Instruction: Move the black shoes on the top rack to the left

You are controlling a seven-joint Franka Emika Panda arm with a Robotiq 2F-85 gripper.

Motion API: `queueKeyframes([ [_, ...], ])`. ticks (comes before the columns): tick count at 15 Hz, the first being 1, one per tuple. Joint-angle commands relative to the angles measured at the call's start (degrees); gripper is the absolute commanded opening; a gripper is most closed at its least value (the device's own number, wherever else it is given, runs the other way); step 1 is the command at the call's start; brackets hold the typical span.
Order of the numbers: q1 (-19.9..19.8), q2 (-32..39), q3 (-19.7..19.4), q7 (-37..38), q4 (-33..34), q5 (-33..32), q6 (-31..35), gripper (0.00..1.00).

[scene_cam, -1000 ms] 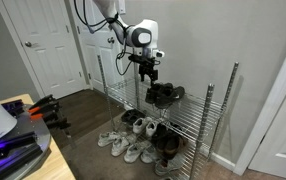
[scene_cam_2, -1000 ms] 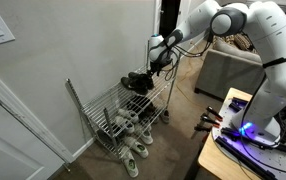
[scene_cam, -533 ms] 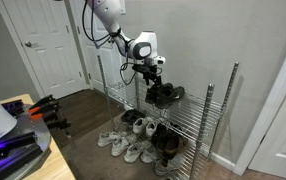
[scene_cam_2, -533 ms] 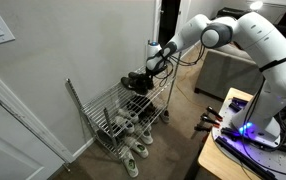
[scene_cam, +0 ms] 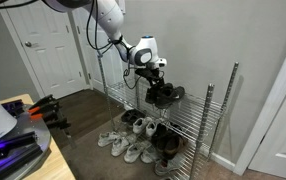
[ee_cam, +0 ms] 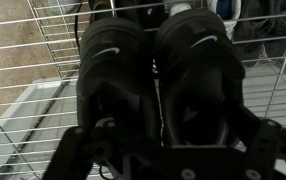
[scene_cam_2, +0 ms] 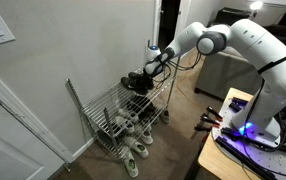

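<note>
My gripper is open, with its fingers already spread over the pair, and next it should lower them onto the heels of the black shoes just below it and close.
The black shoes sit side by side on the top rack, a chrome wire shelf, near one end of it. They also show in an exterior view. My gripper hangs just above them, also seen in an exterior view. In the wrist view the shoes fill the frame over the wire shelf. My gripper is open, with one finger at each lower corner, straddling the heels of the pair. I cannot tell if the fingers touch the shoes.
Several white and grey sneakers and a dark pair lie at the rack's bottom. Thin chrome posts stand at the corners. The wall is right behind the rack. A white door and a desk are nearby.
My gripper has come down and moved closer to the black shoes. The shoes have not moved.
</note>
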Motion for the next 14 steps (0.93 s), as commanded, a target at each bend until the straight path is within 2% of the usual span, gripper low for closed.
queueKeyframes([
  [1,0.5,3.9,-0.1,1.1,4.4,0.6,0.0,1.0],
  [10,0.4,11.0,0.0,1.7,13.1,0.9,-1.4,1.0],
  [11,0.4,11.6,0.1,2.0,13.8,0.9,-1.4,0.95],
  [12,0.2,12.2,0.4,1.6,14.6,0.9,-1.5,0.74],
  [14,0.1,13.2,0.6,1.6,16.0,1.0,-1.3,0.7],
])
